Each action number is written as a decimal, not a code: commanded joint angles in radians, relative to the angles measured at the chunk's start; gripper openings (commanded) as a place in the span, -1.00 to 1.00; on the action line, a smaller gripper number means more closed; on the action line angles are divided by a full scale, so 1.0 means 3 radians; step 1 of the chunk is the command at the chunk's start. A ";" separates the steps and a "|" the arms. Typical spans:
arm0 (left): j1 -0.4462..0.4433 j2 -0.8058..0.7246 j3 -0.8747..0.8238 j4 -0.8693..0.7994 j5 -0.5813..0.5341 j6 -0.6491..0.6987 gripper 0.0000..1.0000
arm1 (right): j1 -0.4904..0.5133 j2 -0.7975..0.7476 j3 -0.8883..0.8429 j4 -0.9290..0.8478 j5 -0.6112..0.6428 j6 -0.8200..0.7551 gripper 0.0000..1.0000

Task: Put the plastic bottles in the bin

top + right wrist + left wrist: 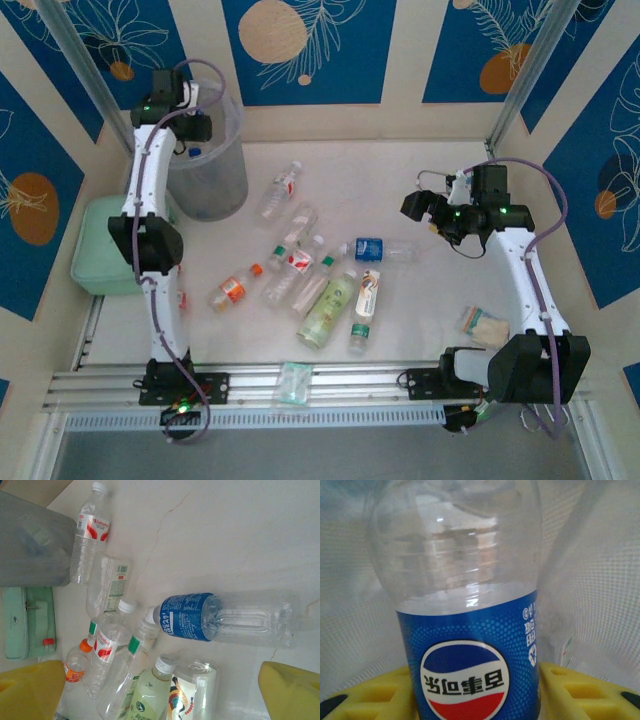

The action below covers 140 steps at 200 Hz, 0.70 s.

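The lined side of the round grey bin is already around the bottle and the bin's inside is below, so my left gripper should next move down deeper into the bin and release the bottle there.
My left gripper [193,138] hangs over the mouth of the round grey bin [215,185] at the back left, shut on a blue-labelled cola bottle [470,645]. The bottle stands between the yellow fingers [580,690], with the bin's lined wall [600,580] around it. Several plastic bottles lie mid-table: a red-labelled one [283,190], a blue-labelled one [382,249], a larger pale green one [327,310] and an orange-capped one [233,289]. My right gripper [425,210] hovers open above the blue-labelled bottle [220,617], nothing between its fingers [290,690].
A mint-green lidded box [105,245] sits left of the left arm, beside the bin. Flat wrapped packets lie near the right arm's base [484,325] and at the front rail [295,383]. Patterned walls close in the table on three sides.
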 commanded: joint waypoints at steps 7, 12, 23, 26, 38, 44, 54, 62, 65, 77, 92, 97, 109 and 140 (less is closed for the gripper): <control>0.0029 0.0049 -0.0103 -0.0292 0.0193 0.0199 -1.00 | -0.0017 -0.0018 -0.0033 -0.0103 -0.0003 -0.0031 0.98; 0.0028 0.0038 -0.0187 -0.0273 0.0216 0.0206 -1.00 | -0.0017 -0.0022 -0.0040 -0.0103 0.0001 -0.0027 0.98; 0.0028 0.0012 -0.0363 -0.0221 0.0260 0.0211 -1.00 | -0.0017 -0.0027 -0.0051 -0.0099 0.0008 -0.0026 0.98; 0.0028 0.0008 -0.0409 -0.0205 0.0261 0.0209 -1.00 | -0.0017 -0.0028 -0.0055 -0.0098 0.0013 -0.0020 0.98; 0.0029 -0.0009 -0.0556 -0.0148 0.0269 0.0192 -0.91 | -0.0017 -0.0031 -0.0061 -0.0113 0.0037 -0.0009 0.98; 0.0029 -0.0019 -0.0601 -0.0128 0.0278 0.0187 -0.64 | -0.0018 -0.0034 -0.0061 -0.0122 0.0044 -0.0012 0.98; 0.0029 -0.0020 -0.0635 -0.0110 0.0318 0.0176 -0.17 | -0.0017 -0.0028 -0.0057 -0.0139 0.0049 -0.0023 0.98; 0.0027 -0.0025 -0.0638 -0.0104 0.0342 0.0165 0.06 | -0.0021 -0.0033 -0.0056 -0.0152 0.0058 -0.0031 0.98; 0.0026 -0.0025 -0.0638 -0.0101 0.0350 0.0158 0.13 | -0.0022 -0.0035 -0.0056 -0.0160 0.0059 -0.0036 0.98; 0.0028 -0.0048 -0.0634 -0.0079 0.0358 0.0144 0.35 | -0.0031 -0.0045 -0.0056 -0.0169 0.0074 -0.0042 0.98; 0.0029 -0.0081 -0.0626 -0.0059 0.0342 0.0139 0.59 | -0.0046 -0.0053 -0.0071 -0.0179 0.0085 -0.0029 0.98; 0.0028 -0.0089 -0.0619 -0.0065 0.0332 0.0137 0.66 | -0.0048 -0.0053 -0.0076 -0.0174 0.0085 -0.0024 0.98; 0.0029 -0.0117 -0.0608 -0.0077 0.0306 0.0147 0.81 | -0.0063 -0.0058 -0.0096 -0.0174 0.0092 -0.0021 0.98; 0.0025 -0.0214 -0.0582 -0.0100 0.0262 0.0170 0.99 | -0.0113 -0.0038 -0.0109 -0.0238 0.0165 0.0047 0.98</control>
